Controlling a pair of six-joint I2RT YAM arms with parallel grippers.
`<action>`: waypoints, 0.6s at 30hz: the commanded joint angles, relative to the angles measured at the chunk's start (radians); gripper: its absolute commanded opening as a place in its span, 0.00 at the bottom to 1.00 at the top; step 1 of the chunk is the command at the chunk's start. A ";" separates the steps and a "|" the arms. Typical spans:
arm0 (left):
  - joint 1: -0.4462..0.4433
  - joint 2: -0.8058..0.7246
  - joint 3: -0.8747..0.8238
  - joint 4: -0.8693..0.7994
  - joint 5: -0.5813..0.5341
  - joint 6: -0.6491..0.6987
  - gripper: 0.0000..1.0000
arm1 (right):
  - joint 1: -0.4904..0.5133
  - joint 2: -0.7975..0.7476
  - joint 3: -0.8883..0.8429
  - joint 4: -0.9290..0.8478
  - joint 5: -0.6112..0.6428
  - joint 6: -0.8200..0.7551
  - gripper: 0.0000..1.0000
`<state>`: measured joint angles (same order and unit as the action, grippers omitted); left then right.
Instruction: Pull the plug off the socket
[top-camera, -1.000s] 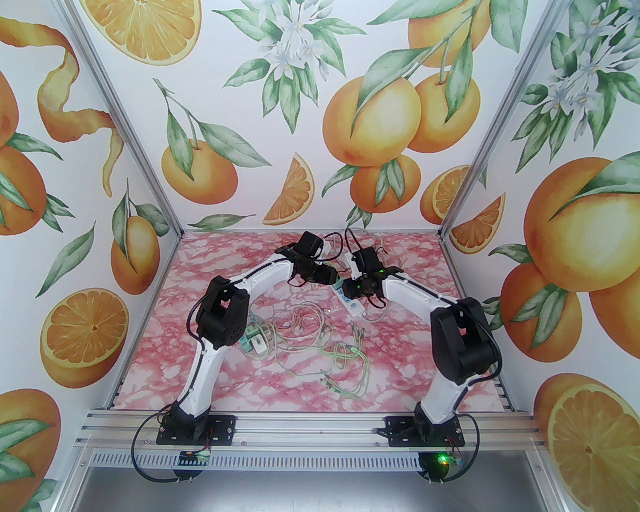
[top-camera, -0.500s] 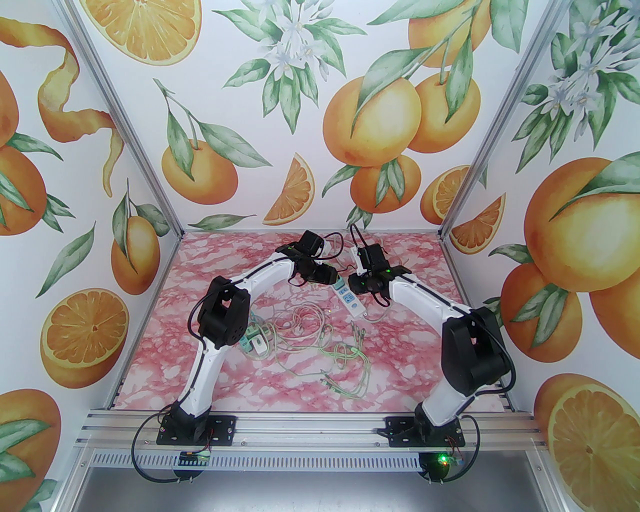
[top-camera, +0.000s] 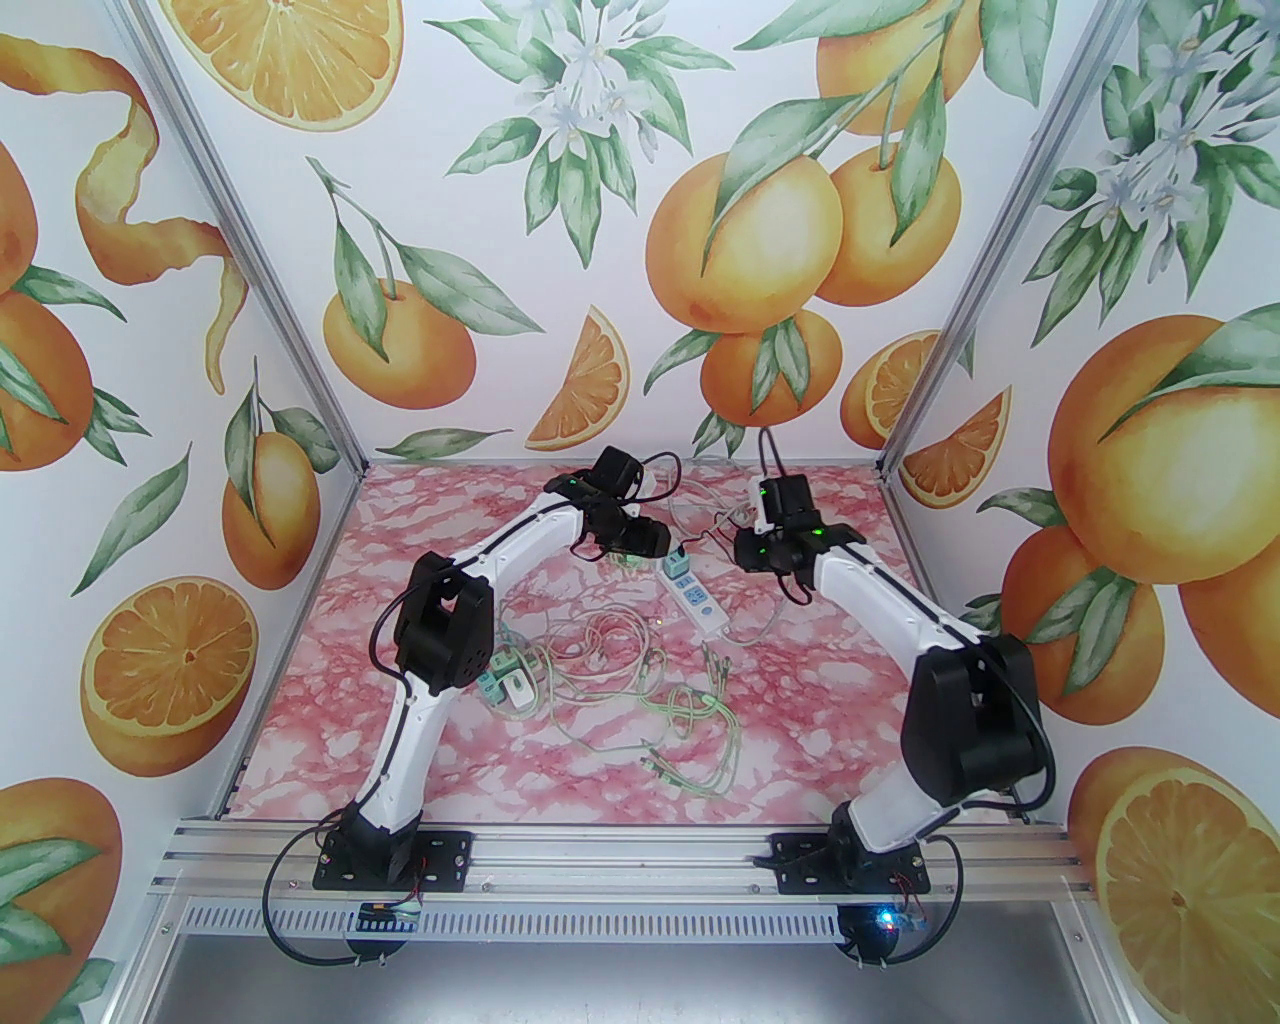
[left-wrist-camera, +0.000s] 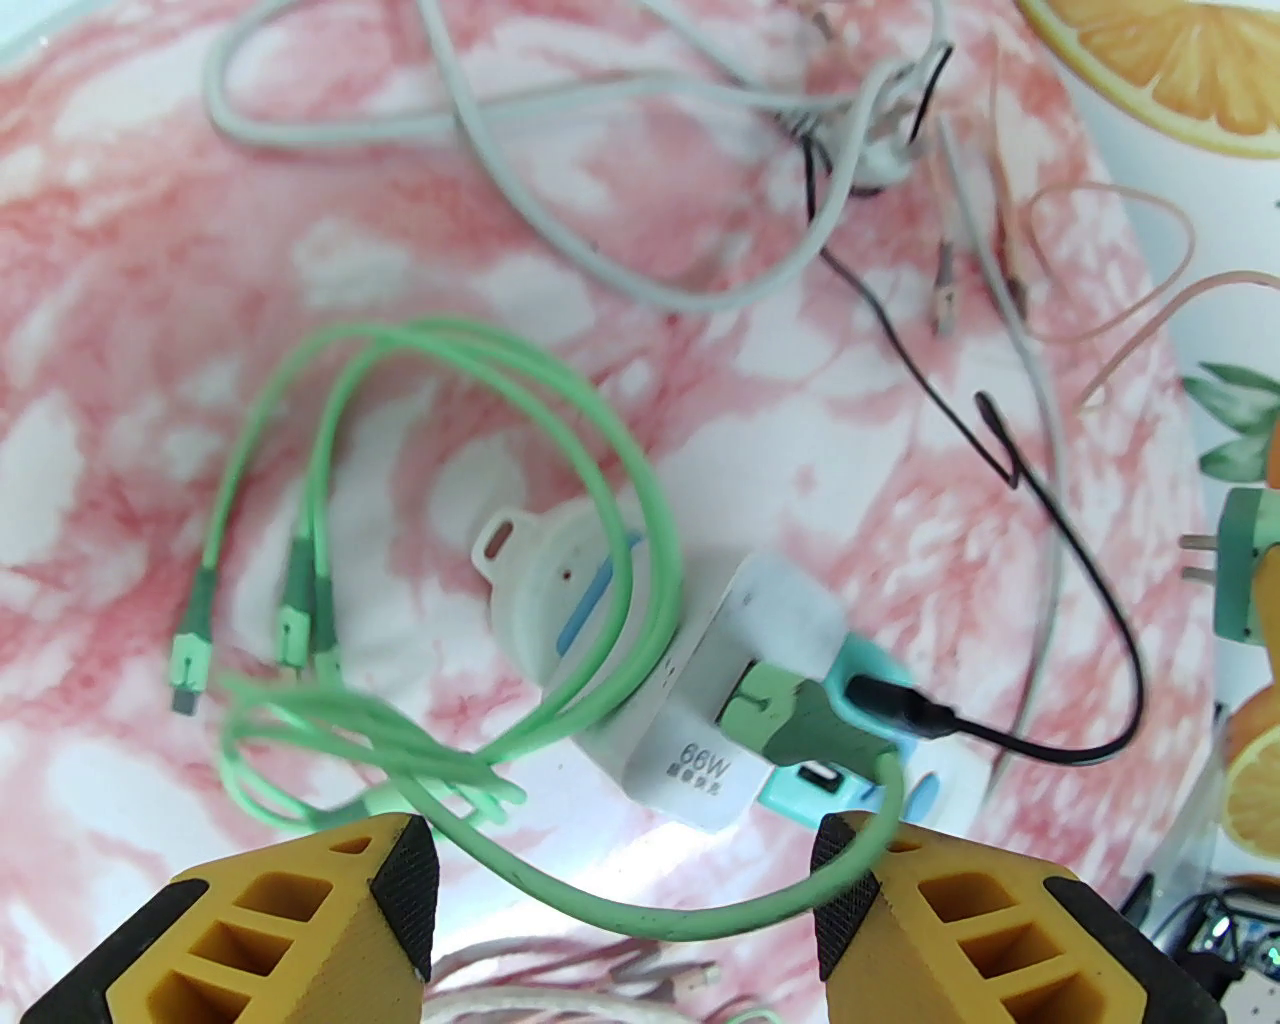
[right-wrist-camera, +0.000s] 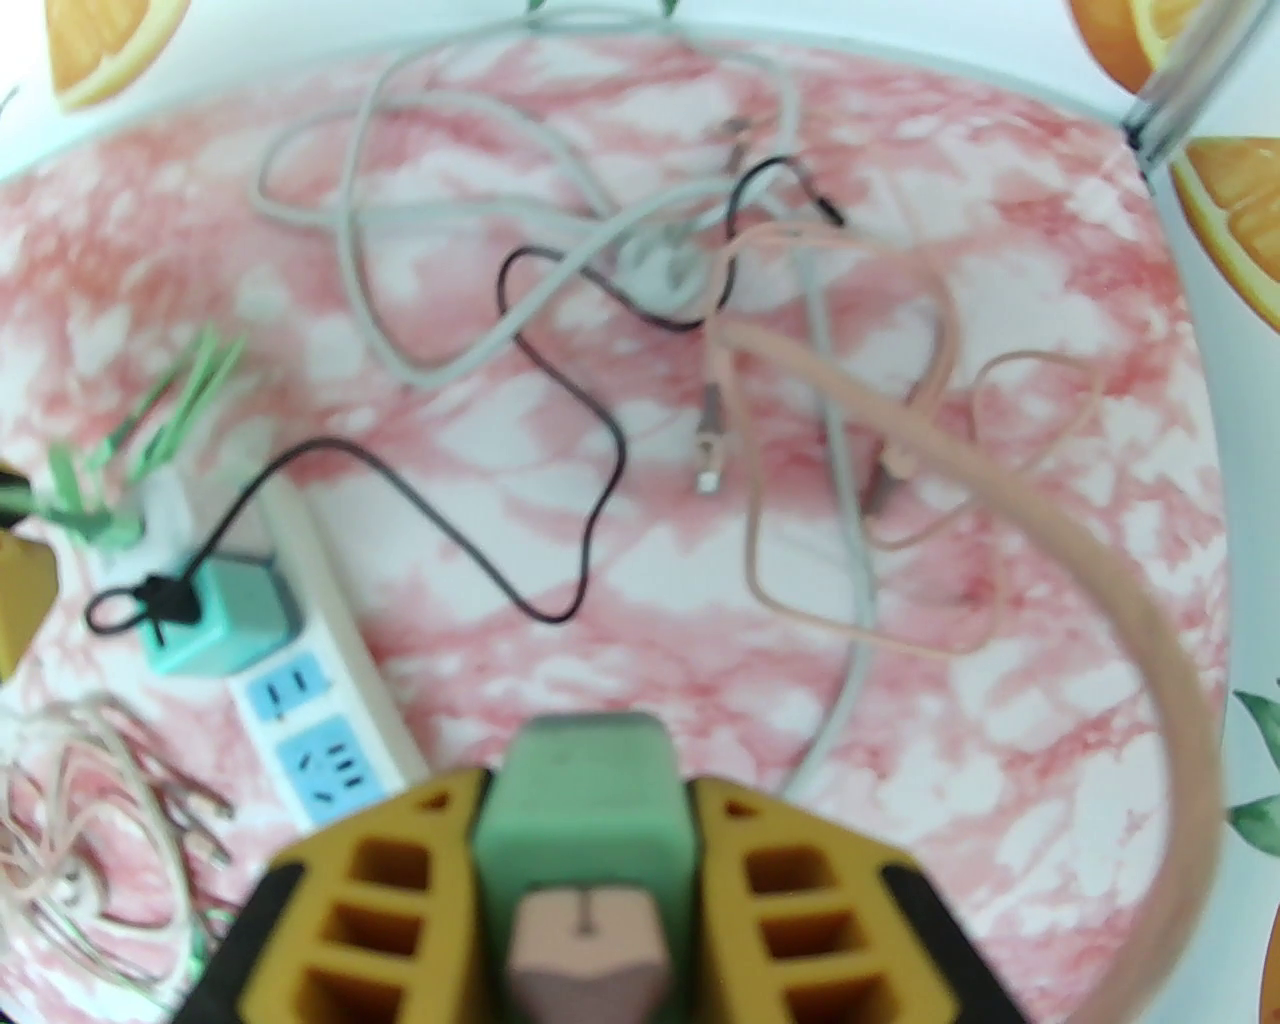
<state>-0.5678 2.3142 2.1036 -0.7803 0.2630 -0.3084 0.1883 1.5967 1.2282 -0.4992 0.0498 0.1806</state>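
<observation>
My right gripper moves back and down to the bare marble past the grey cord next and lets go, since the plug's pins show free of the socket.
The socket is a white power strip (top-camera: 703, 603) with blue outlets, lying mid-table (right-wrist-camera: 300, 545). My right gripper (right-wrist-camera: 588, 785) is shut on a green plug (right-wrist-camera: 580, 830) with a pink cable, held above the table to the right of the strip (top-camera: 748, 548); its prongs show free (left-wrist-camera: 1240, 575). A teal charger (right-wrist-camera: 225, 615) with a black cable and a white charger (left-wrist-camera: 700, 745) sit in the strip. My left gripper (left-wrist-camera: 625, 900) is open above the strip's far end (top-camera: 650, 555), with a green cable (left-wrist-camera: 620, 560) looping between its fingers.
Grey, black and pink cords (right-wrist-camera: 560, 300) lie tangled behind the strip. More thin cables (top-camera: 640, 690) and several small chargers (top-camera: 510, 685) lie toward the front of the pink marble table (top-camera: 820, 740). Printed walls close the back and sides.
My right arm has drawn back and to the right with the green plug, off the strip. The left gripper has opened wider and shifted slightly back.
</observation>
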 joint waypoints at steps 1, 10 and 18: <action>0.005 -0.044 0.044 -0.042 0.024 -0.010 0.66 | -0.093 -0.080 -0.037 -0.025 -0.067 0.095 0.20; 0.014 -0.088 0.030 -0.070 -0.006 0.003 0.67 | -0.234 -0.184 -0.198 -0.108 -0.016 0.171 0.22; 0.017 -0.110 0.016 -0.062 -0.011 0.003 0.68 | -0.373 -0.243 -0.429 -0.024 -0.222 0.293 0.25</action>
<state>-0.5568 2.2627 2.1071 -0.8265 0.2592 -0.3103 -0.1513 1.3819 0.8555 -0.5709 -0.0605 0.4011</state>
